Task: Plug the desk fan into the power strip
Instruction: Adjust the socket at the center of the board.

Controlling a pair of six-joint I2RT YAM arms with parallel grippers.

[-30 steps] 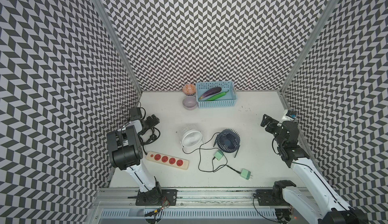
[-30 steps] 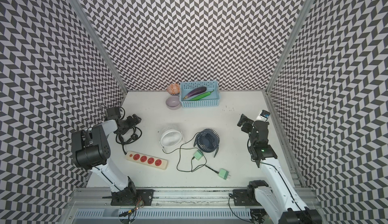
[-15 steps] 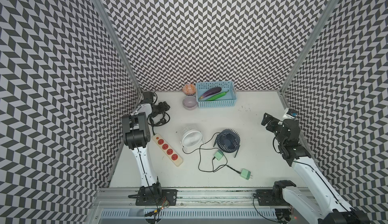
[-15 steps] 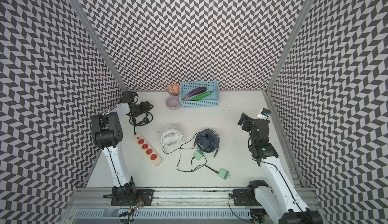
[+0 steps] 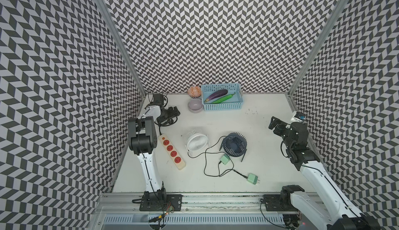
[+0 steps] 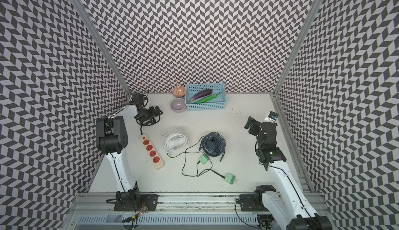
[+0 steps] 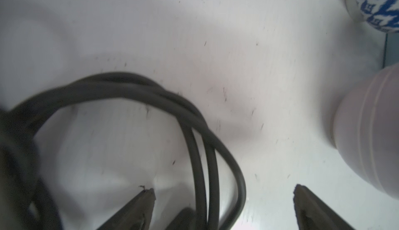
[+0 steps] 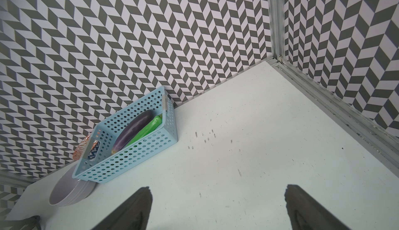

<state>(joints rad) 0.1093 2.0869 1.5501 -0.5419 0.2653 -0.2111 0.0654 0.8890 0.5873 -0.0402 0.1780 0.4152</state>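
Note:
The robot needs to lift its left gripper off the coil of cord, pull it back and lower it astride the power strip's far end (image 5: 164,139), since that end is behind the gripper.
The cream power strip (image 5: 172,151) (image 6: 151,151) lies slanted at the left, its red sockets facing up. Its black cord (image 5: 166,121) (image 7: 194,114) is coiled behind it. My left gripper (image 5: 176,112) (image 7: 224,189) stands open low over that coil, and cord loops pass between its fingers without being pinched. A white desk fan (image 5: 197,141) and a navy desk fan (image 5: 234,144) stand mid-table. Their thin cords tangle toward two green plugs (image 5: 224,159) (image 5: 253,178). My right gripper (image 5: 272,123) (image 8: 218,191) hovers open and empty at the right.
A blue basket (image 5: 222,108) (image 8: 129,160) holding an eggplant and a green vegetable stands at the back wall. Beside it are a lilac bowl (image 5: 195,105) (image 7: 371,131) and a patterned bowl (image 5: 194,91).
My left gripper swung from the left edge toward the back, pulling the cord. The power strip turned from lying along the front to slanting front to back. The right arm stayed still.

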